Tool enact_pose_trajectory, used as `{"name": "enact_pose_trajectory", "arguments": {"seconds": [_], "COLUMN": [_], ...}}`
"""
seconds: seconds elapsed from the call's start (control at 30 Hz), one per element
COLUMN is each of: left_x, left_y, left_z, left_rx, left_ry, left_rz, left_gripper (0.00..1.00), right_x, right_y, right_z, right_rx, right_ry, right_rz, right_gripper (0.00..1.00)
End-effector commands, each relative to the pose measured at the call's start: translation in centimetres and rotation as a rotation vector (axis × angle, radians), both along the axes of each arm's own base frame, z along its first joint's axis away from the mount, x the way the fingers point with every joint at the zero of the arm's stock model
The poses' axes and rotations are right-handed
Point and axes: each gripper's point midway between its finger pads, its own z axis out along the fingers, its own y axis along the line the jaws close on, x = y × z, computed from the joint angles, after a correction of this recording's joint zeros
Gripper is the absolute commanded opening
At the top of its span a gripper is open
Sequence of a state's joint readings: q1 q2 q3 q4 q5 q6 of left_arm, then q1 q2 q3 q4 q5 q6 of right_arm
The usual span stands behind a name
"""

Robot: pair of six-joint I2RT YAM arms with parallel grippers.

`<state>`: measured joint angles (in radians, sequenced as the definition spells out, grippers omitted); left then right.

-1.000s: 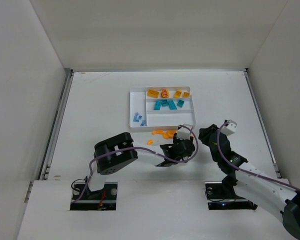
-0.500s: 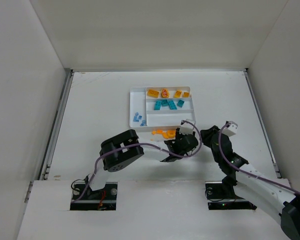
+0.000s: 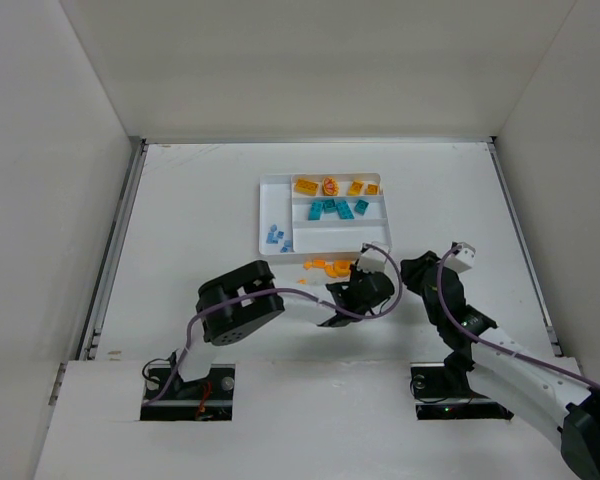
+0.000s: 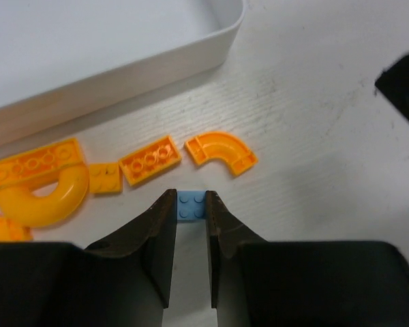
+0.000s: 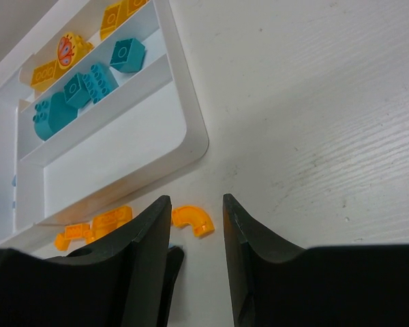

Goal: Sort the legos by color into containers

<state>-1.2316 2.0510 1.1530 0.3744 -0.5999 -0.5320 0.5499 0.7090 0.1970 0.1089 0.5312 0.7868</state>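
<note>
Light blue bricks lie in the tray's narrow section, so I need to lift my left gripper outward and left in the top view to release over it.
My left gripper is shut on a small light blue lego, low over the table just in front of the white tray. In the top view it sits by the loose orange legos. Beyond its tips lie an orange curved bit, a flat orange plate and a big orange curve. My right gripper is open and empty, close to the right, with the same curved bit ahead of its jaws.
The tray holds yellow-orange bricks in its back section, teal bricks in the middle one and light blue bricks in the narrow left section. The two grippers are close together near the tray's front right corner.
My left gripper has moved a little right and toward the tray. The right arm has shifted slightly.
</note>
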Motion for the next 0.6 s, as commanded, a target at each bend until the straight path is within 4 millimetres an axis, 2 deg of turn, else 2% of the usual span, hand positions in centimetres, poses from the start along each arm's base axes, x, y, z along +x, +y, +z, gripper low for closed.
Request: {"name": "enact_pose_trajectory", "arguments": {"seconds": [0.0,0.13,0.3,0.47,0.57], "left_x": [-1.8,-2.0,1.4,6.6,9.1], "left_y": [0.4,2.7,8.6,16.0,19.5], "left_z": [4.8,8.8,11.2,10.9,9.9], "left_rx": [-0.072,-0.160,-0.228,-0.258,-0.264], "left_ry": [-0.026,-0.054,-0.071,-0.059,-0.043], "left_rz": [-0.041,-0.019,0.114,0.308,0.399], "left_gripper": [0.12,0.12,0.12,0.13,0.13], "right_x": [0.4,0.6,0.8,0.8,0.9], "right_y": [0.1,0.3,0.4,0.8,1.2], "right_z": [0.7,0.7,0.4,0.4,0.3], "right_rx": [0.026,0.019,0.004,-0.005,-0.015], "right_ry": [-0.038,-0.031,-0.017,-0.011,-0.005], "right_rz": [-0.005,-0.003,-0.003,0.010,0.021], "right_gripper": [0.42,0.42,0.42,0.42,0.42]}}
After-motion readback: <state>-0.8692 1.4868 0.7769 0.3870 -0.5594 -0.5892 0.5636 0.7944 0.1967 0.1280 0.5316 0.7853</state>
